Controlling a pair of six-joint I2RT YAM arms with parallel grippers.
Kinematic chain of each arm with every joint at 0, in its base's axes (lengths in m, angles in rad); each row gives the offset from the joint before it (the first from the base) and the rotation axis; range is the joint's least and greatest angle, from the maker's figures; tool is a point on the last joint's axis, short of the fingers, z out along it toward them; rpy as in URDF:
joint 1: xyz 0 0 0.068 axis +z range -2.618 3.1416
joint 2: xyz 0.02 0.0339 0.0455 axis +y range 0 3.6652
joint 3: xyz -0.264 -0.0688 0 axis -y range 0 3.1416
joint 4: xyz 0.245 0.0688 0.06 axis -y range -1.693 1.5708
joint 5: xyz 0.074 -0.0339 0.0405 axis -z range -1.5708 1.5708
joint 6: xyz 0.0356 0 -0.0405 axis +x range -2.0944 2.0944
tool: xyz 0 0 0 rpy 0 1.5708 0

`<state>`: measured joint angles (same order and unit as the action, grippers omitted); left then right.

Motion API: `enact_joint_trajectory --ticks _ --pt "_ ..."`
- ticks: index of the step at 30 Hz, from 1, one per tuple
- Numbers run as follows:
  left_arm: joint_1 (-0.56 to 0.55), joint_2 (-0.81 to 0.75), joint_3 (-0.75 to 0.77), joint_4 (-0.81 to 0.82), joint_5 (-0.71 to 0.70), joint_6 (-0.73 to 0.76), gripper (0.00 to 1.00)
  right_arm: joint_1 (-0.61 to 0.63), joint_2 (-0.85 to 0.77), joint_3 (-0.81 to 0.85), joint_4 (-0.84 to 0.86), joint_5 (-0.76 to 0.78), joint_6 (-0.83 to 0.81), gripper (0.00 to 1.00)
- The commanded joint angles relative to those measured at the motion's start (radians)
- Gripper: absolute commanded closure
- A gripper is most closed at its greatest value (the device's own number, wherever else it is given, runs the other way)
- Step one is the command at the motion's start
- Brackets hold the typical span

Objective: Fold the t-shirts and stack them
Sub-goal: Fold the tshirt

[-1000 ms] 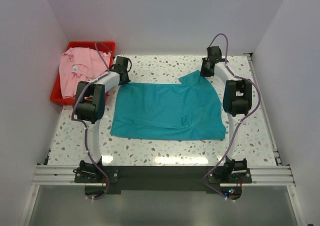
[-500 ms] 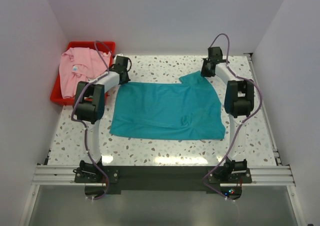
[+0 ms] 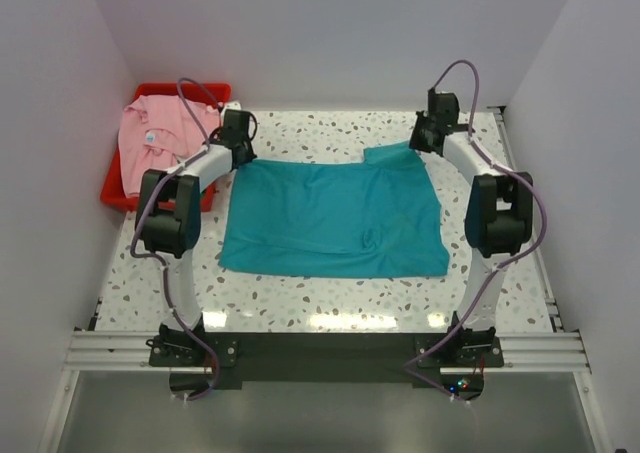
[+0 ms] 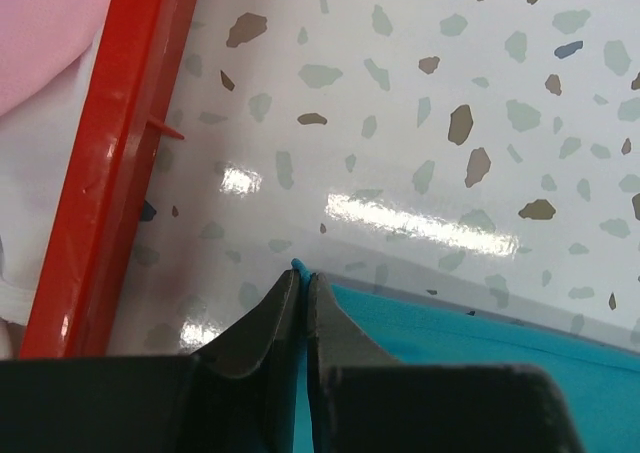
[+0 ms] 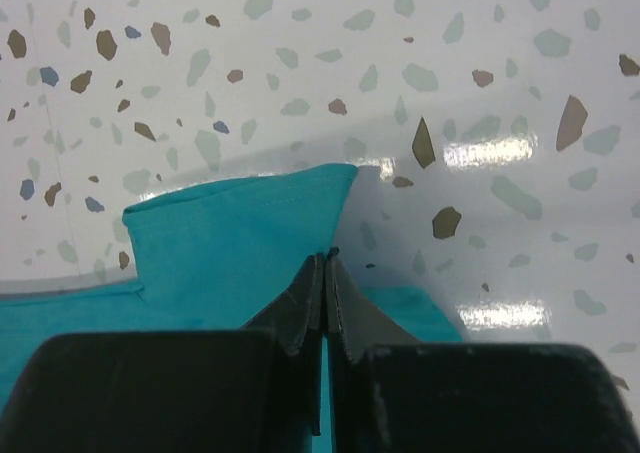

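Note:
The shirt's far corner in my left gripper should next move back and be released over the middle of the bin-side edge (image 3: 236, 217), because the teal t-shirt (image 3: 335, 218)'s near side is already folded in and its far side isn't yet.
A teal t-shirt (image 3: 335, 218) lies spread on the speckled table. At its far left corner my left gripper (image 3: 240, 153) is shut on the cloth; in the left wrist view a teal tip (image 4: 297, 267) pokes out between the closed fingers (image 4: 265, 318). My right gripper (image 3: 425, 138) is shut on the shirt's far right corner by the sleeve (image 5: 240, 238), with teal cloth (image 5: 420, 313) showing on both sides of the jaws. A pink t-shirt (image 3: 155, 143) lies crumpled in the red bin (image 3: 115, 195) at the far left.
The red bin's wall (image 4: 110, 203) stands close to the left of my left gripper. White walls enclose the table on three sides. A metal rail (image 3: 320, 351) with both arm bases runs along the near edge.
Both grippers have shut on the teal shirt's far corners and moved slightly away from the arm bases. The far edge of the shirt is pulled straighter, and the right sleeve flatter.

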<state>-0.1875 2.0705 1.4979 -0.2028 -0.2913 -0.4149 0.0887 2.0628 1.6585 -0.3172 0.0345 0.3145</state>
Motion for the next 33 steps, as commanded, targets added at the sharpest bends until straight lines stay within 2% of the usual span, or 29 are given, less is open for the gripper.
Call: enact_joint_trajectory --ticks 1,11,23,33 --pt "0.010 -0.079 -0.030 0.040 -0.003 0.007 1.00 -0.003 -0.105 -0.078 0.070 0.008 0.035 1.00" --pt "0.011 -0.243 -0.182 0.022 -0.002 -0.051 1.00 -0.003 -0.323 -0.325 0.055 0.039 0.092 1.00" --pt "0.011 -0.460 -0.467 0.040 0.021 -0.134 1.00 -0.001 -0.608 -0.618 0.041 0.041 0.147 1.00" --pt "0.010 -0.593 -0.668 0.089 0.055 -0.196 1.00 -0.001 -0.768 -0.819 0.050 -0.007 0.172 1.00"
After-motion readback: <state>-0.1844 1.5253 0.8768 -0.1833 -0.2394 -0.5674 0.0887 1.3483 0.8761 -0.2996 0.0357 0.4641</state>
